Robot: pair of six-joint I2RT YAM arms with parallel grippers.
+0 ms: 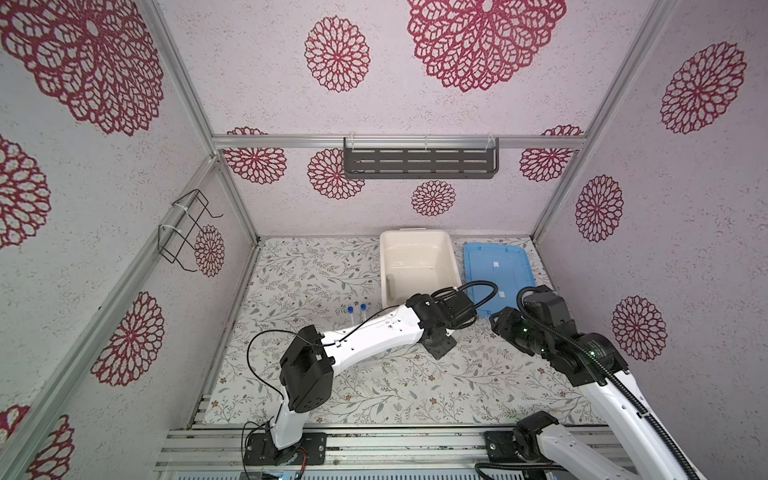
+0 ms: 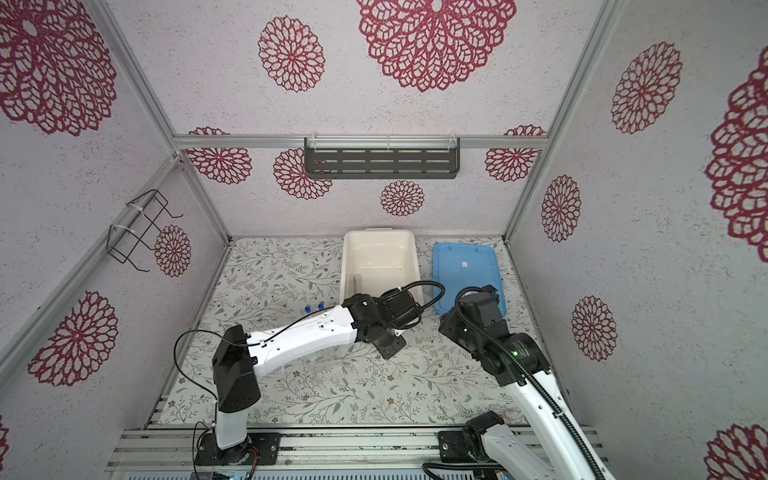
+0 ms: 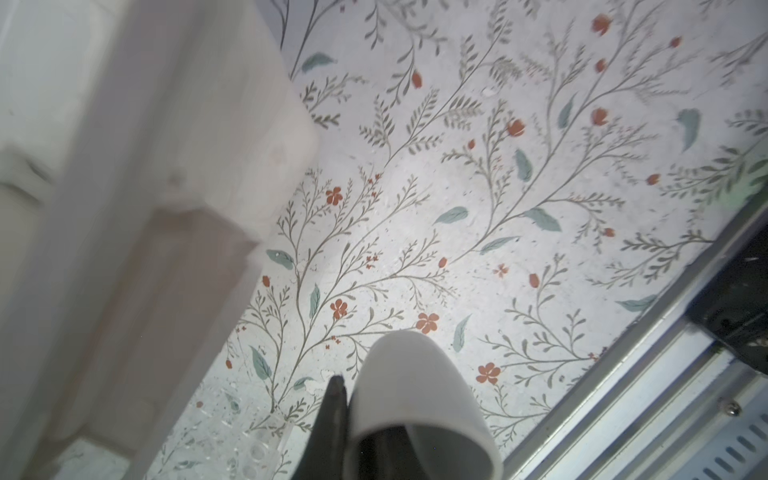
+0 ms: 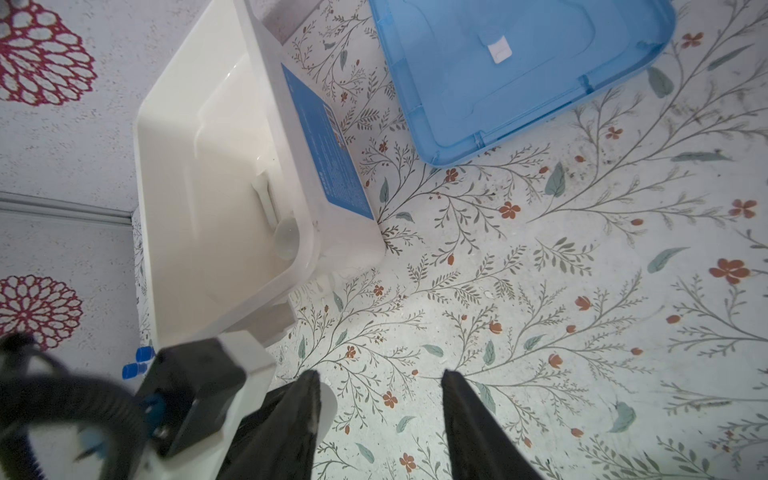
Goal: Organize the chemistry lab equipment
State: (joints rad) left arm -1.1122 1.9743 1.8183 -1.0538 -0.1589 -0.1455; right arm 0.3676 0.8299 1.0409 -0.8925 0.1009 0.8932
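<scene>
I will lower my left gripper until the white dish meets the open patch of the mat in front of the tub, and let go of the dish's rim, because that mat is bare.
My left gripper is shut on the rim of a white dish and holds it low over the mat, just in front of the tub; whether it is the bowl or the smaller dish I cannot tell. One finger shows outside the wall. Two blue-capped tubes stand upright behind the arm, in the clear stand. A white pestle lies inside the tub. To the right of the dish, my right gripper hangs open and empty above the mat.
The white tub stands at the back middle, with its blue lid flat on the mat to its right. A grey shelf hangs on the back wall. A wire rack hangs on the left wall.
</scene>
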